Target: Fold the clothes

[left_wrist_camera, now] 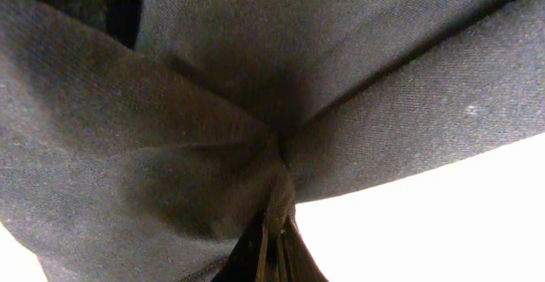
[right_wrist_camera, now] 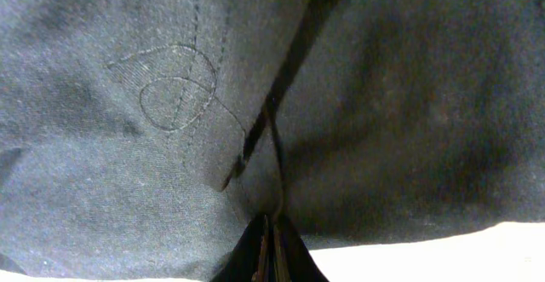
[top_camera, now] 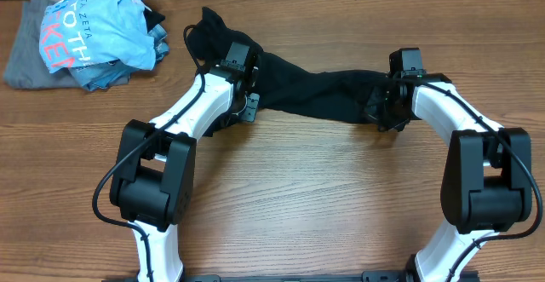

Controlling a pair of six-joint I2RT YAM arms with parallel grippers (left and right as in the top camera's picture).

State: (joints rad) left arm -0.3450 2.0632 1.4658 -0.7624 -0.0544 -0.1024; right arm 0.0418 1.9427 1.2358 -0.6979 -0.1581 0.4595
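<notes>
Next, my left gripper lifts, then sweeps outward to release high above the table, because the black T-shirt is rumpled.
The clothes, a black T-shirt, lie in a rumpled band between and beneath my two grippers on the wooden table. My left gripper is shut on the shirt's left end, and black fabric fills the left wrist view, bunched into the pinch of the fingertips. At the shirt's right end my right gripper is shut on the cloth. In the right wrist view the fabric shows a seam and a stitched loop, gathered into the closed gripper.
A light blue shirt with pink lettering lies crumpled on a grey garment at the back left of the wooden table. Both arms' bases stand at the front edge.
</notes>
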